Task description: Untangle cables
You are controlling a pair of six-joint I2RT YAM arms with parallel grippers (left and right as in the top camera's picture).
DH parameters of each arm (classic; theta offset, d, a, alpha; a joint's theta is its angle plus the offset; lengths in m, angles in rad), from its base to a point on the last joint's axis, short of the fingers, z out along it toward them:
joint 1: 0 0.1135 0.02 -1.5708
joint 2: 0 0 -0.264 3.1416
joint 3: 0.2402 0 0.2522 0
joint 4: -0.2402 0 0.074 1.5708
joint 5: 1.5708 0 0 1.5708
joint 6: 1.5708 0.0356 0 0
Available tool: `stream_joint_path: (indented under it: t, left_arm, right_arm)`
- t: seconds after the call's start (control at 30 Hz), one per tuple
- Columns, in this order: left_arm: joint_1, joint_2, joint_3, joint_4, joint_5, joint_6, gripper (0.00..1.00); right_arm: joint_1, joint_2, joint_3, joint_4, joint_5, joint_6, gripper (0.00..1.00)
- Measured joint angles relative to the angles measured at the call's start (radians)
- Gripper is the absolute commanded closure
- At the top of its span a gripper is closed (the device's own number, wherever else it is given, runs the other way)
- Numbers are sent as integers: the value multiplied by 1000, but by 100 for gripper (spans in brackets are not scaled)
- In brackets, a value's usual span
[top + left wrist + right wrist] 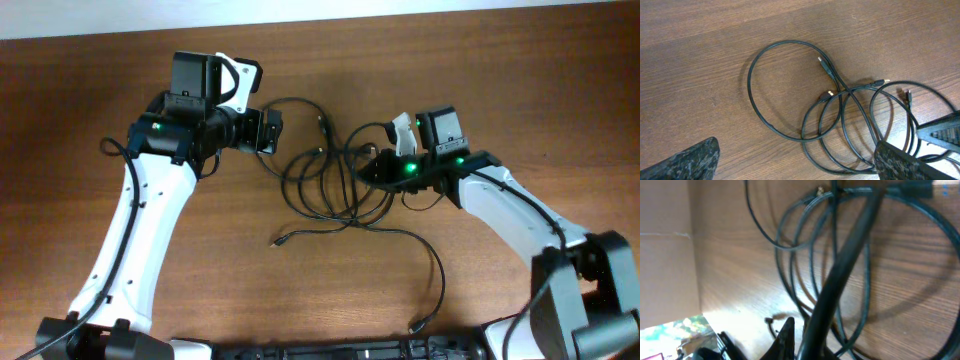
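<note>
The robot's right gripper should rise, carry the piece of cable off the tangle and go down to let it go, as bare tabletop lies to the gripper's right in the overhead view.
Several thin black cables [325, 185] lie in overlapping loops on the wooden table between the two arms. My left gripper [270, 130] is open and empty just left of and above the loops. In the left wrist view its fingers [795, 162] are spread wide, the right finger over the loops' edge [846, 90]. My right gripper [366, 168] is at the right side of the tangle. In the right wrist view it [805, 345] is shut on one cable strand [847, 255], which runs blurred up from the jaws.
One cable trails from the tangle toward the front edge and ends in a plug [418, 327]. Another plug end [275, 243] lies left of it. Thicker black wires run along the arms' bases at the bottom.
</note>
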Motion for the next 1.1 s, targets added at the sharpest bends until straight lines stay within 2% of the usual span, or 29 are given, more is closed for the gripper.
stream_joint_path:
  t: [0.1,0.2,0.4,0.5,0.77,0.83,0.9,1.1]
  left_arm:
    - [0,0,0,0,0,0,1]
    - [0,0,0,0,0,0,1]
    - [0,0,0,0,0,0,1]
    - [0,0,0,0,0,0,1]
    - [0,0,0,0,0,-2,1]
    - [0,0,0,0,0,-3,1]
    - [0,0,0,-1,0,-3,1]
    - [0,0,0,0,0,-3,1]
  right_arm:
    - [2,-89,128,-63,26,0,96]
    - [3,-174,328,-97,34,-1,96]
    - [3,-200,700,-183,68,-7,96]
    - [3,-200,814,-211,88,-34,96]
    - [3,-200,983,-252,166,-53,96]
    - [3,-210,1009,-360,194,-60,96]
    - [3,-208,1014,-474,297,-82,96]
    - [-45,-208,1014,-539,581,-126,96]
